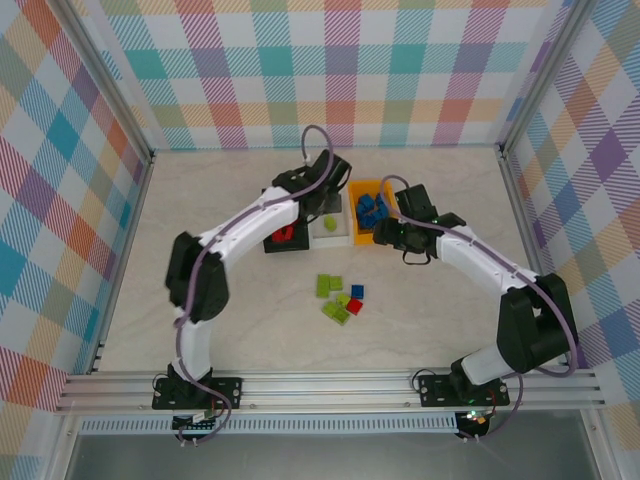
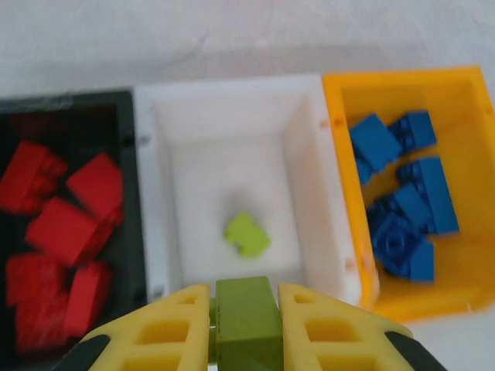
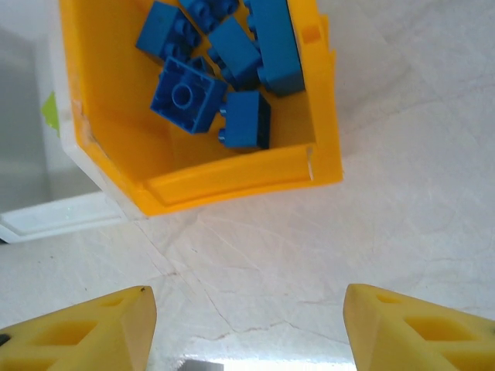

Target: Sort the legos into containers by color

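The left gripper moves down toward the white container's bare bottom beside the lying green lego next and releases the lime green one, as their colors match.
My left gripper (image 2: pixel 244 300) is shut on a lime green lego (image 2: pixel 246 321) and hangs over the near edge of the white container (image 2: pixel 313 162), where one more green lego (image 2: pixel 247 234) lies. Red legos (image 2: pixel 69 224) fill the black container (image 2: pixel 133 193) to its left. Blue legos (image 2: pixel 402 209) lie in the orange-yellow container (image 2: pixel 340 154) to its right. From above, the left gripper (image 1: pixel 322 208) is over the white container (image 1: pixel 345 238). My right gripper (image 3: pixel 247 301) stands open over bare table, just short of the orange-yellow container (image 3: pixel 232 178) with its blue legos (image 3: pixel 209 69).
A loose pile lies mid-table in front of the containers: green legos (image 1: pixel 328 285), a blue one (image 1: pixel 357 291) and a red one (image 1: pixel 353 305). The right gripper (image 1: pixel 388 236) sits close beside the orange-yellow container (image 1: pixel 356 190). Checked walls and metal rails (image 1: pixel 330 385) bound the table.
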You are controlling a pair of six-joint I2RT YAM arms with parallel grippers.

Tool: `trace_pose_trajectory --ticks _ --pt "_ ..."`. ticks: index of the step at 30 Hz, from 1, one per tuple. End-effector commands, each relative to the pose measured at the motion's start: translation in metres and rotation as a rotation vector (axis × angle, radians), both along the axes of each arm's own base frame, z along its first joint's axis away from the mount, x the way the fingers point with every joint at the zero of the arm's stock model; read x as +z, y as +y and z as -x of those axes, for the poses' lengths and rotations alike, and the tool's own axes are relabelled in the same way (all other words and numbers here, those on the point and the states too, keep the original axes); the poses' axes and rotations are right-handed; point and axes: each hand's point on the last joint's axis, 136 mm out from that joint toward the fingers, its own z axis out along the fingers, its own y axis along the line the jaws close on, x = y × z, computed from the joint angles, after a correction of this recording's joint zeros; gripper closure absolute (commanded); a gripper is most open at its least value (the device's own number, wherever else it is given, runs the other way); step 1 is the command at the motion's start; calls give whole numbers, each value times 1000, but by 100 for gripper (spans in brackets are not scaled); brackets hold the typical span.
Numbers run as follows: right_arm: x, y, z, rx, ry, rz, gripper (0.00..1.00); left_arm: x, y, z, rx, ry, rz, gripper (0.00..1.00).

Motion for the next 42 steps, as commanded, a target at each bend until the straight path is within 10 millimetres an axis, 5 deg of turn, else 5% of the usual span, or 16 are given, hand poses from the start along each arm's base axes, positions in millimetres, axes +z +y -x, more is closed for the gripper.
trace_pose_trajectory --ticks 1,9,14,18,22,27,30,42 --pt "7 0 9 9 -11 -34 34 -22 8 -15 3 39 -144 95" --pt "-5 12 50 84 54 -60 34 -47 10 -43 43 86 -237 92" --pt "-15 35 83 184 99 -101 32 -56 11 -39 32 125 -236 69" --pt "-26 52 101 222 149 -111 31 -37 6 -35 26 101 -181 45" --pt "-40 63 101 207 149 -82 33 9 -5 -23 0 30 -80 22" --pt "-53 75 92 210 147 -50 35 61 -14 17 -57 -54 38 1" --pt "-58 87 91 249 141 -41 36 74 -8 53 -81 -82 72 0" --pt "-60 127 105 508 92 121 52 13 123 175 115 18 62 0"
